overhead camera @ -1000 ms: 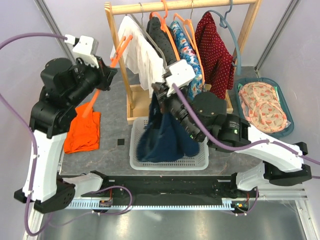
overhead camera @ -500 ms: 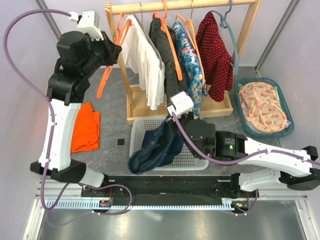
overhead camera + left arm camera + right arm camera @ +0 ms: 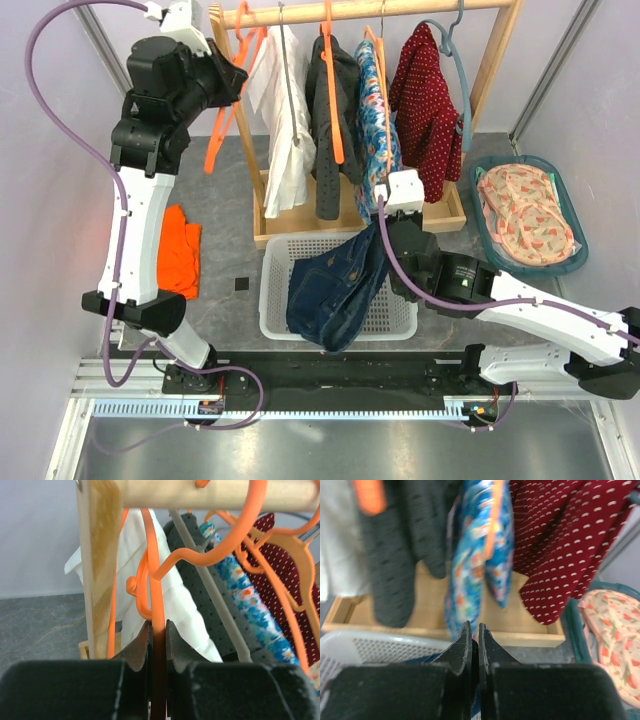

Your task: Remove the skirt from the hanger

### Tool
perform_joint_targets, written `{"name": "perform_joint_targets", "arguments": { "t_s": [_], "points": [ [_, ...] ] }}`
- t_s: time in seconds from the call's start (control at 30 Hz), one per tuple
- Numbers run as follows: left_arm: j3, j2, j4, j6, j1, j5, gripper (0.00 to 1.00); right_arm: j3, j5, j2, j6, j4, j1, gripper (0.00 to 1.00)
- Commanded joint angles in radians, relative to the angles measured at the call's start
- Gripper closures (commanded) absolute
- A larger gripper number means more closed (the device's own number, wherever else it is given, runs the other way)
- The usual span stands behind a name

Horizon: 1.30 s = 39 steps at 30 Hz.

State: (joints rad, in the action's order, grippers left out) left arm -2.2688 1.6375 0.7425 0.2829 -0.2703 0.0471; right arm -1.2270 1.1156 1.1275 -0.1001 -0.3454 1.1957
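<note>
Next, the right gripper shifts to the left in the top view, then brings the skirt down into the white basket (image 3: 390, 653), since the skirt still hangs above it.
My left gripper (image 3: 228, 88) is shut on a bare orange hanger (image 3: 222, 125) and holds it up at the left end of the wooden rail (image 3: 370, 10). In the left wrist view the hanger's rod (image 3: 156, 595) is pinched between the jaws of the gripper (image 3: 158, 630), and its hook curves up under the rail. My right gripper (image 3: 383, 228) is shut on the blue denim skirt (image 3: 335, 285). The skirt hangs from it, draped over the white basket (image 3: 270, 300). In the right wrist view the gripper (image 3: 474, 630) is closed, with blue cloth (image 3: 432, 656) showing below it.
The rack holds a white shirt (image 3: 285, 110), a dark grey garment (image 3: 325, 120), a floral garment (image 3: 378, 120) and a red dotted garment (image 3: 425, 100). An orange cloth (image 3: 178, 250) lies at the left. A teal basket (image 3: 565, 215) of patterned fabric stands at the right.
My left arm moved back and carried the orange hanger to the rail's left end. My right arm swung right and down with the skirt, which now hangs over the basket.
</note>
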Motion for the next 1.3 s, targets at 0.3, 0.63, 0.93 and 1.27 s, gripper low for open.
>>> {"name": "perform_joint_targets", "arguments": {
  "t_s": [0.3,0.63,0.93,1.27],
  "points": [
    [-0.101,0.096,-0.117,0.107,0.085,0.129,0.98,-0.029,-0.039,0.132,0.051,0.160,-0.087,1.00],
    [-0.078,0.136,-0.121,0.105,0.085,0.134,0.98,0.119,-0.239,0.230,-0.059,0.172,-0.108,1.00],
    [-0.014,0.076,-0.126,0.075,0.086,0.137,0.41,0.282,-0.517,0.247,-0.173,0.177,-0.116,1.00],
    [0.173,-0.129,-0.184,0.045,0.085,0.178,0.00,0.331,-0.911,0.362,-0.311,0.371,-0.117,1.00]
  ]
}}
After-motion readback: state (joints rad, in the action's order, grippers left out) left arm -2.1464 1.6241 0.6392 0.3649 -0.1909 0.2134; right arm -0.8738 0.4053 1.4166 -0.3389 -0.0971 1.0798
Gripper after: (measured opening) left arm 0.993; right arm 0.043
